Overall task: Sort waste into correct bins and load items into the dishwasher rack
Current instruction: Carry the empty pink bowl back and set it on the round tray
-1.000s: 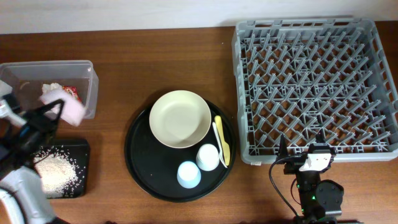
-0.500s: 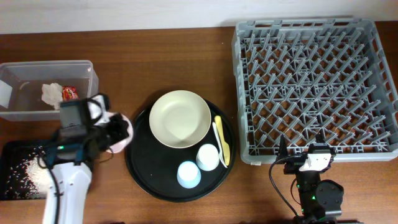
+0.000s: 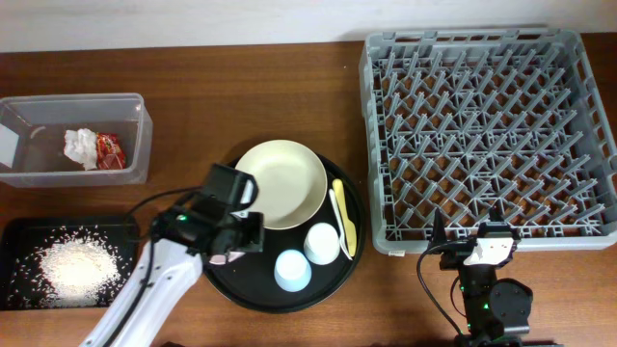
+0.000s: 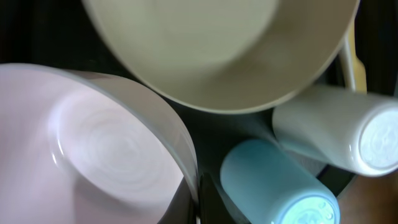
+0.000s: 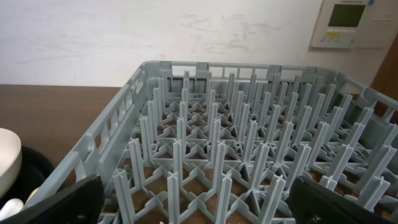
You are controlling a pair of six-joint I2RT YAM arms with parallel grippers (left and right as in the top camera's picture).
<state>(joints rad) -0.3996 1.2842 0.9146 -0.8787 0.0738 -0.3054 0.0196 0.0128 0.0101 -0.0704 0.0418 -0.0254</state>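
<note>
My left gripper comes down toward the round black tray's near side next and releases the pink bowl's rim, since the cream bowl (image 3: 280,183) and blue cup leave that spot clear.
My left gripper (image 3: 231,249) is shut on the rim of the small pink bowl (image 4: 93,143), holding it over the round black tray beside the cream bowl (image 3: 280,183). The light blue cup (image 3: 293,271) and white cup (image 3: 323,243) lie just right of it, also seen as the blue cup (image 4: 273,186) and white cup (image 4: 336,134). The pale yellow knife and a white utensil (image 3: 344,217) rest at the tray's right. My right gripper (image 5: 205,205) stands open at the grey dishwasher rack's (image 3: 487,135) front edge. The clear box (image 3: 135,145) holds the tissue (image 3: 79,146) and red wrapper (image 3: 109,150). Rice (image 3: 72,262) lies in the shallow black tray (image 3: 19,289).
The round black tray (image 3: 253,287) sits mid-table between the bins on the left and the rack on the right. A pale wall runs along the table's far edge. My left arm crosses the front left of the table.
My left arm has swung right from beside the clear box to over the round tray, carrying the pink bowl. The right arm has not moved.
</note>
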